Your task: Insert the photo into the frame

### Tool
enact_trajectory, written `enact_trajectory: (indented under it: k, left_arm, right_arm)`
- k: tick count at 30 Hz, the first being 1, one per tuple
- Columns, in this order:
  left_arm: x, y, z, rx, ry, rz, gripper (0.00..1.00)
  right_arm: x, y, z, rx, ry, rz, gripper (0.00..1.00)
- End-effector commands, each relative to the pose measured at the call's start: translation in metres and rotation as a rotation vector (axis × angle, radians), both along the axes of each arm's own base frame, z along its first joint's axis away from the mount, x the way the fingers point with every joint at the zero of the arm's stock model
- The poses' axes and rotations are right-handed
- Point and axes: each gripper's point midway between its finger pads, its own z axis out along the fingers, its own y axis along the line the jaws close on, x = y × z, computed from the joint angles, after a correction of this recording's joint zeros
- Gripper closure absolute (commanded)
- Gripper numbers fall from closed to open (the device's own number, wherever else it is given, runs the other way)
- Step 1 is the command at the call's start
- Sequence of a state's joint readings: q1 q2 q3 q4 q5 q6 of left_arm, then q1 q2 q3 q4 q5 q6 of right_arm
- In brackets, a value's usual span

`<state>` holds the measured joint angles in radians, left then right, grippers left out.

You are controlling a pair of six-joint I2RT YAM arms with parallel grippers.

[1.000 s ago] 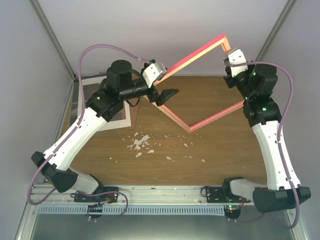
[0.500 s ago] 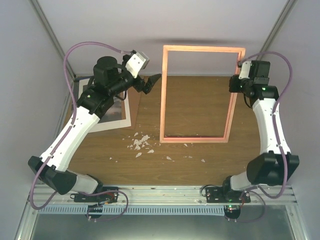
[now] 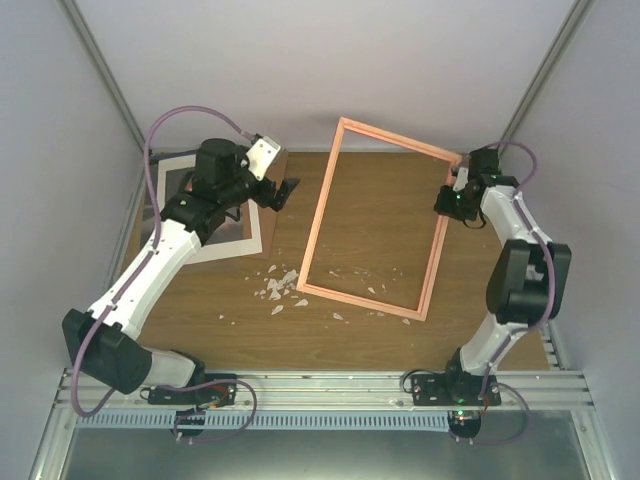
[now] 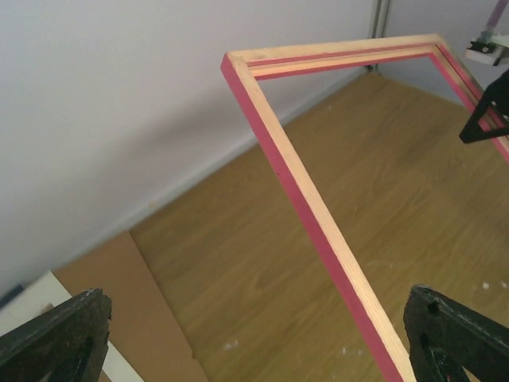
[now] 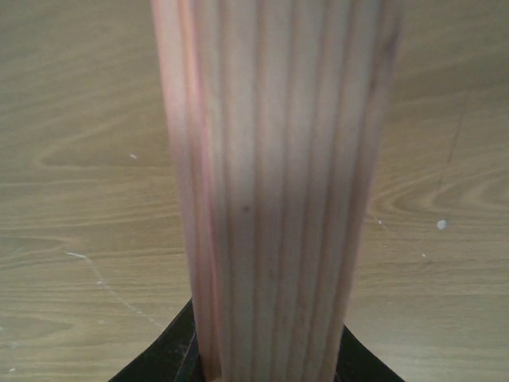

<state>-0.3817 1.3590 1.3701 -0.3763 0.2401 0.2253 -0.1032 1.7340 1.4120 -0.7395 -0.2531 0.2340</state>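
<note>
My right gripper should move down and over toward the brown backing board and lay the frame point(image 3: 316, 230) flat on the wood.
The pink frame point(image 3: 316, 230) stands tilted on the wooden table, its near rail resting on the wood and its far rail raised. My right gripper point(image 3: 452, 197) is shut on the frame's right rail; in the right wrist view that rail point(image 5: 270, 191) fills the gap between the dark fingers point(image 5: 163, 358). My left gripper point(image 3: 282, 190) is open and empty, to the left of the frame and apart from it. From the left wrist the frame's left rail point(image 4: 318, 215) runs between the spread fingertips point(image 4: 56, 334). A photo is partly hidden; my left arm covers part of it at the left.
A white mat border point(image 3: 215, 248) and a brown backing board point(image 3: 268, 215) lie at the back left, partly under the left arm. White crumbs point(image 3: 280, 285) are scattered near the frame's near left corner. Grey walls close the table on three sides.
The frame has swung round from diagonal to upright and has now tipped over, its top leaning back. The right arm has come down. The left gripper has drawn back left, away from the frame.
</note>
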Motion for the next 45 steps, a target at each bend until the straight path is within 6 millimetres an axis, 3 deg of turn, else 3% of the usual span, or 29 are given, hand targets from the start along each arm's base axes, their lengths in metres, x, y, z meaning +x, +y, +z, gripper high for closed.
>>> enact_trajectory:
  k: [1,6,13,21,25,26,30,39,45]
  left_arm:
    - [0.007,0.001,-0.039,0.020,0.093,0.016,0.01]
    - [0.023,0.006,-0.105,0.012,0.292,0.057,0.01]
    - [0.038,0.009,-0.177,-0.022,0.474,0.082,0.02]
    - [0.040,0.014,-0.239,-0.090,0.671,0.087,0.06]
    - [0.035,0.018,-0.253,-0.092,0.715,0.087,0.06]
    - [0.034,0.019,-0.256,-0.096,0.725,0.086,0.07]
    - [0.033,0.026,-0.261,-0.138,0.764,0.099,0.08]
    - [0.023,0.039,-0.251,-0.128,0.711,0.120,0.08]
    - [-0.006,0.059,-0.241,-0.046,0.644,0.144,0.07]
  right_arm:
    - [0.010,0.010,-0.038,0.087,0.087,-0.016,1.00]
    - [0.022,0.013,-0.074,0.094,0.138,-0.030,0.99]
    - [0.039,0.020,-0.121,0.101,0.222,-0.043,0.96]
    - [0.057,0.039,-0.144,0.091,0.270,-0.028,0.90]
    - [0.059,0.043,-0.151,0.046,0.283,-0.004,0.88]
    - [0.056,0.054,-0.154,0.035,0.295,0.020,0.87]
    - [0.044,0.064,-0.161,0.008,0.328,0.053,0.82]
    - [0.027,0.075,-0.159,-0.023,0.301,0.099,0.78]
    - [0.009,0.079,-0.164,-0.030,0.315,0.082,0.74]
